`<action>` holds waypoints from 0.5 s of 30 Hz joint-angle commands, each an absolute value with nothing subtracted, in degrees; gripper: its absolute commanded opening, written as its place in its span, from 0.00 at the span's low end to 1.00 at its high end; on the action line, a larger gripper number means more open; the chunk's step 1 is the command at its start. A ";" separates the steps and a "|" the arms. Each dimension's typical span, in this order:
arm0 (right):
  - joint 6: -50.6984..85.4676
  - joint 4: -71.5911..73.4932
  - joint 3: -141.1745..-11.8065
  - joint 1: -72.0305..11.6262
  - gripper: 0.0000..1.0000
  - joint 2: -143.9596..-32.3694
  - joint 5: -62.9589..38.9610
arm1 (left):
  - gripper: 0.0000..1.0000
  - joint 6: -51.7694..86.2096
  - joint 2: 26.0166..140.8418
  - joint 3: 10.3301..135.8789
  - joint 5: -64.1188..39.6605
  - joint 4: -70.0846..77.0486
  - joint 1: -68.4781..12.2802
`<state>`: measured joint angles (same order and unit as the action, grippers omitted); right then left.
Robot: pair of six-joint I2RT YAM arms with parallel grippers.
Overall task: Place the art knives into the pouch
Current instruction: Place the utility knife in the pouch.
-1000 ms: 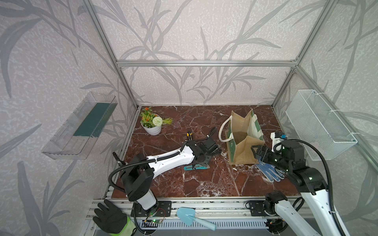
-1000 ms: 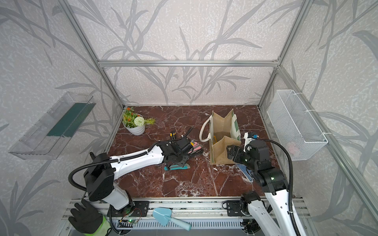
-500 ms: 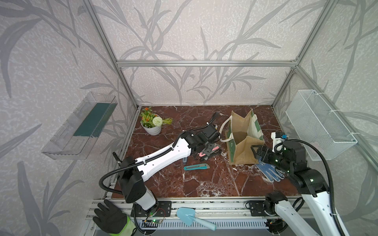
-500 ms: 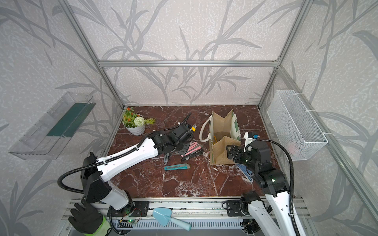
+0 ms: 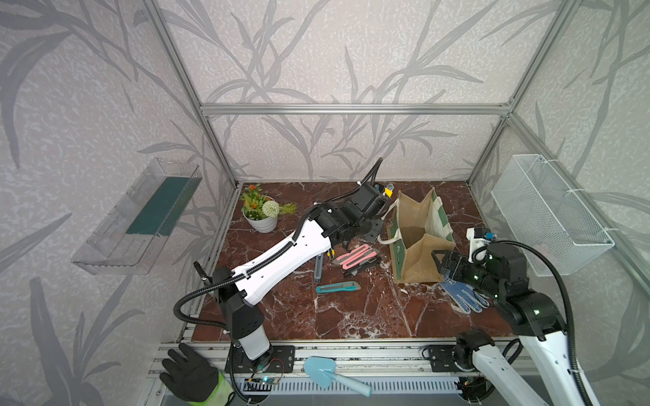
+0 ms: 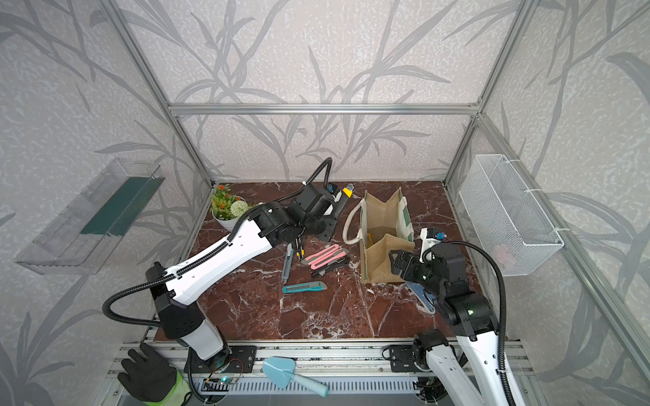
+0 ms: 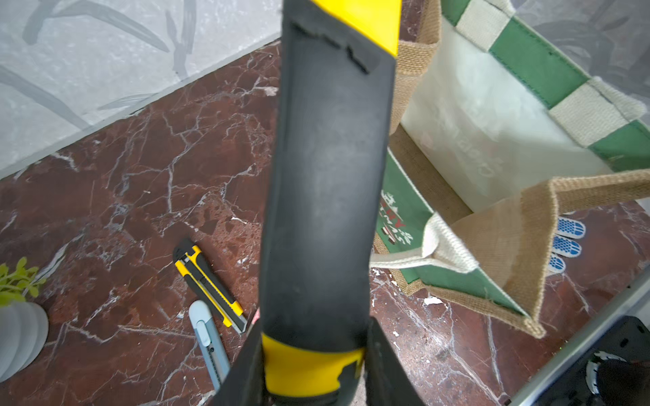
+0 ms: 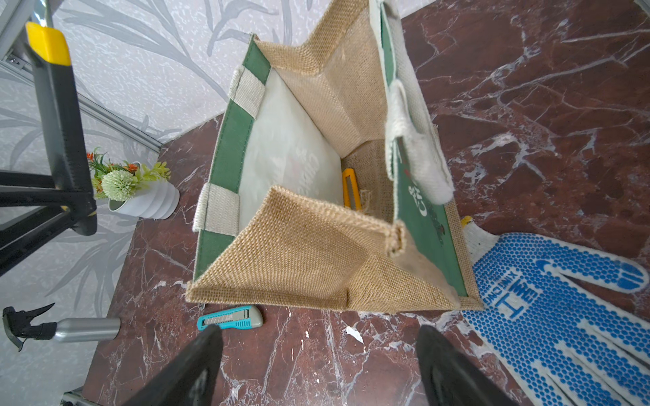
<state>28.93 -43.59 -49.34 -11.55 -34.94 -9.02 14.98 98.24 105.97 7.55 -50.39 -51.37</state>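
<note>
The left gripper needs to go past the white handle and slightly down over the pouch's opening (image 5: 417, 220) (image 7: 484, 172) to let go of the knife, since the knife still hangs outside the pouch's rim.
The art knife (image 7: 327, 175), black with yellow ends, is held in the air by my left gripper (image 7: 313, 351), which is shut on its lower yellow end. In both top views the left gripper (image 5: 380, 200) (image 6: 337, 204) hangs just left of the pouch (image 5: 420, 260) (image 6: 381, 256), with the knife's yellow tip pointing up. The tan jute pouch (image 8: 299, 246) stands open, and a yellow knife (image 8: 351, 189) lies in its bottom. My right gripper (image 8: 316, 351) (image 5: 439, 260) is open at the pouch's near right corner, holding nothing.
Left of the pouch lie a teal knife (image 5: 337, 287), a pink one (image 5: 355, 255), a grey-blue one (image 5: 318, 269) and a small yellow-black one (image 7: 209, 284). A blue-dotted glove (image 5: 464, 297) lies right of the pouch. A flower pot (image 5: 262, 212) stands at back left. A wire basket (image 5: 548, 214) hangs on the right wall.
My left arm has lifted the black-and-yellow knife off the table near the teal knife and carried it back and right, up beside the pouch. The right arm has stayed put.
</note>
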 commanded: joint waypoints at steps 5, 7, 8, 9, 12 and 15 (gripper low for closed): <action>27.25 -43.35 -48.86 -11.43 0.87 -34.54 -7.53 | 0.21 13.06 102.38 111.92 4.08 -52.41 -53.29; 26.91 -43.69 -48.74 -11.43 0.87 -34.44 -7.00 | 0.21 12.80 103.46 113.36 3.61 -52.80 -53.97; 26.85 -43.73 -48.62 -11.45 0.87 -34.36 -6.82 | 0.21 12.64 104.02 113.91 3.30 -52.91 -54.25; 26.79 -43.77 -48.52 -11.43 0.87 -34.33 -6.77 | 0.21 12.55 104.57 114.91 2.99 -53.29 -54.55; 26.68 -43.70 -48.17 -11.43 0.87 -34.26 -6.59 | 0.21 12.50 106.35 117.66 1.89 -54.20 -55.17; 26.42 -43.72 -48.08 -11.43 0.87 -34.28 -6.33 | 0.20 12.41 108.07 120.42 0.48 -54.73 -55.67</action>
<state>27.40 -43.62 -48.66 -11.55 -34.72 -7.31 13.54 107.15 117.05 2.35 -53.32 -55.11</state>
